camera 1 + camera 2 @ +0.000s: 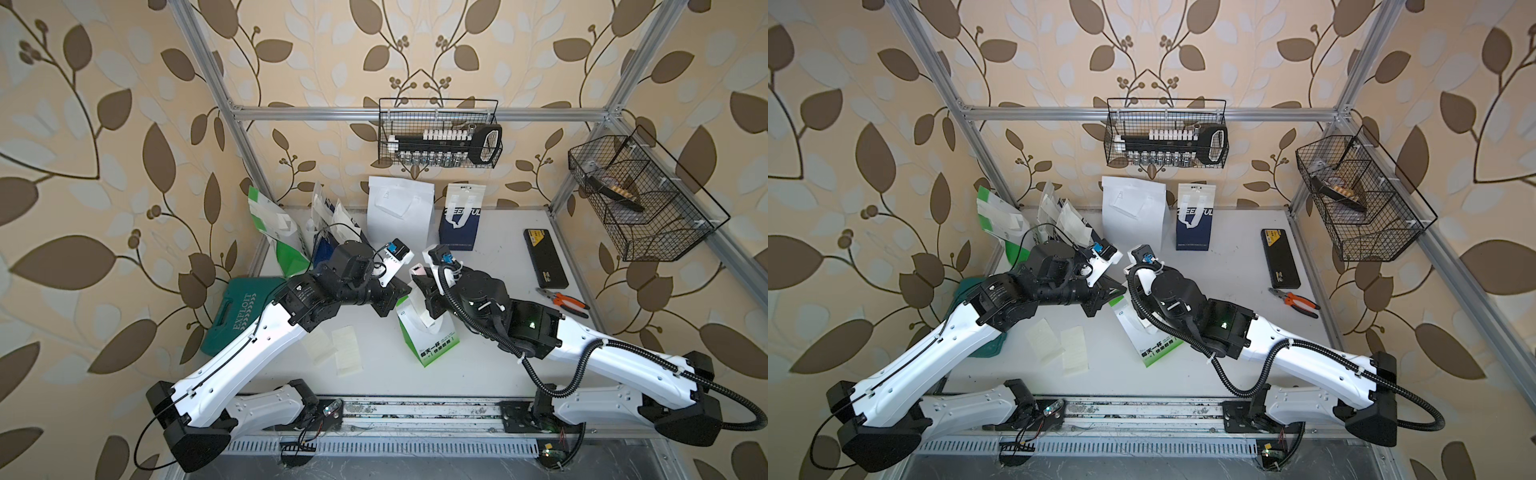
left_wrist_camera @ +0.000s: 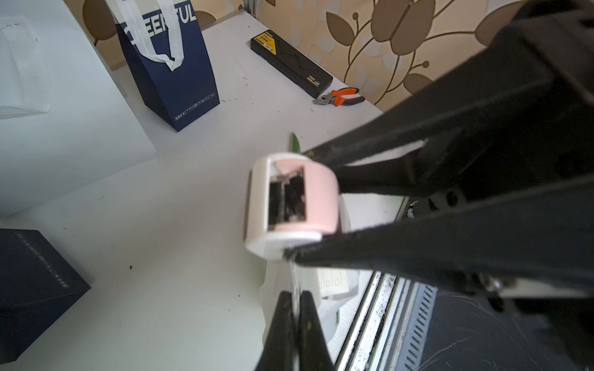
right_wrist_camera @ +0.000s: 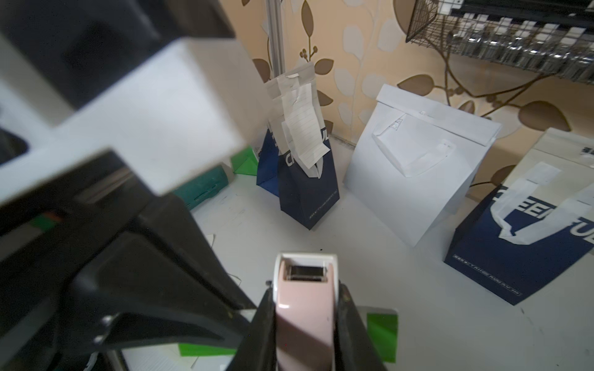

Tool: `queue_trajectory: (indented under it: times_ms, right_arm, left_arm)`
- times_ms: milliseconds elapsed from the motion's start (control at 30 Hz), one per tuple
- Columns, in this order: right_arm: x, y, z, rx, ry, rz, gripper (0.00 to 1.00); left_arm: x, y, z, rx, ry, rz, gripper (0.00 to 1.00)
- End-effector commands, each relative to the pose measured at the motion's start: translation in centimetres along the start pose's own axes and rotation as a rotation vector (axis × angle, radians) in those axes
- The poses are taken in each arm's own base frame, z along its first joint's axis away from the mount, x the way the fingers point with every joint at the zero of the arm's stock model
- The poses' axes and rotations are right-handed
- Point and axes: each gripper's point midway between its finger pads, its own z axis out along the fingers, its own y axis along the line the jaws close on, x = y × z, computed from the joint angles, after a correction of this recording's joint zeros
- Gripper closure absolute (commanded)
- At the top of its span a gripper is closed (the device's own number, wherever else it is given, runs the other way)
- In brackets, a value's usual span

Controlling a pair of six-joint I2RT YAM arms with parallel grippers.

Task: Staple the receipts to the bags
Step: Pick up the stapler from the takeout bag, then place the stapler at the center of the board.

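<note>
I will next move my right gripper off the top of the bag, back and down to the tabletop (image 1: pixel 472 352) beside the bag, and let go of the stapler, because that spot is clear.
A white-and-green bag (image 1: pixel 432 338) stands mid-table between the arms. My left gripper (image 2: pixel 296 294) is shut on a thin white paper edge at the bag's top; a printed receipt (image 2: pixel 332 282) hangs just behind it. My right gripper (image 3: pixel 304 289) is shut on a pink-and-white stapler (image 3: pixel 303 321), whose mouth sits over that top edge, opposite the left gripper (image 1: pixel 397 293). Two loose receipts (image 1: pixel 322 345) (image 1: pixel 348 351) lie flat on the table. At the back stand a plain white bag (image 1: pixel 399 212), a navy bag (image 1: pixel 459 228), and more bags (image 1: pixel 274 224) behind the left arm.
A teal case (image 1: pixel 232 316) lies at the left edge under the left arm. A black case (image 1: pixel 545 257) and orange pliers (image 1: pixel 563 301) lie at the right. Wire baskets hang on the back wall (image 1: pixel 438 133) and the right frame (image 1: pixel 640 199).
</note>
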Motion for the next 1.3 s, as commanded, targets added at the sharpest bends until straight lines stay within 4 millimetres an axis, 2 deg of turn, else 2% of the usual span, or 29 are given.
queue_trajectory:
  times_ms: [0, 133, 267, 367, 600, 700, 833, 867, 900, 933, 967, 1000, 1067, 1133, 1200, 1267]
  right_arm:
    - [-2.2, -3.4, 0.1, 0.222, -0.059, 0.028, 0.99]
    - [-2.7, -5.9, 0.5, 0.327, -0.05, 0.058, 1.0]
    - [-0.2, -10.1, 0.1, 0.374, 0.062, 0.162, 1.0]
    - [4.4, -11.0, -0.6, 0.348, 0.235, 0.216, 1.0]
    - [20.4, -9.3, -1.0, 0.195, 0.775, 0.344, 0.99]
    - [26.0, -8.8, -0.8, 0.179, 0.922, 0.368, 0.98]
    - [29.7, -8.8, -0.4, 0.199, 0.965, 0.386, 0.97]
    - [30.3, -8.8, -0.4, 0.202, 0.969, 0.393, 0.92]
    - [30.7, -8.8, -0.4, 0.203, 0.972, 0.396, 0.85]
    - [30.8, -8.8, -0.3, 0.2, 0.972, 0.398, 0.73]
    - [30.8, -8.7, -0.3, 0.195, 0.971, 0.399, 0.56]
    - [30.5, -8.6, -0.2, 0.181, 0.962, 0.397, 0.45]
    - [29.0, -8.4, -0.2, 0.154, 0.925, 0.381, 0.37]
    - [25.7, -7.7, -0.3, 0.075, 0.815, 0.344, 0.33]
    - [20.6, -5.9, -1.1, -0.088, 0.65, 0.306, 0.28]
    - [15.6, -3.7, -2.7, -0.271, 0.484, 0.273, 0.26]
  left_arm:
    - [-1.4, -1.1, -0.7, 0.038, -0.046, 0.01, 1.0]
    - [-1.0, -0.4, -0.2, 0.004, -0.017, -0.012, 1.0]
    - [-0.5, 0.7, -0.6, -0.07, -0.005, -0.012, 1.0]
    - [-0.1, 1.2, -1.5, -0.106, -0.012, 0.01, 1.0]
    - [0.5, -0.3, -2.3, -0.03, -0.04, 0.082, 1.0]
    - [0.9, -0.5, -2.0, -0.015, -0.034, 0.09, 1.0]
    - [1.1, -1.2, -2.2, 0.019, -0.035, 0.104, 1.0]
    - [1.1, -1.5, -2.3, 0.036, -0.036, 0.109, 1.0]
    - [1.2, -1.6, -2.3, 0.048, -0.031, 0.115, 1.0]
    - [1.3, -1.9, -2.3, 0.06, -0.029, 0.12, 1.0]
    - [1.4, -2.0, -2.3, 0.071, -0.026, 0.124, 1.0]
    - [1.5, -2.1, -2.2, 0.076, -0.018, 0.126, 1.0]
    - [1.8, -2.1, -2.0, 0.083, 0.001, 0.129, 1.0]
    - [1.9, -2.3, -2.2, 0.093, 0.003, 0.133, 1.0]
    - [2.1, -3.1, -2.5, 0.13, -0.003, 0.151, 1.0]
    - [2.4, -4.3, -3.0, 0.201, 0.0, 0.175, 1.0]
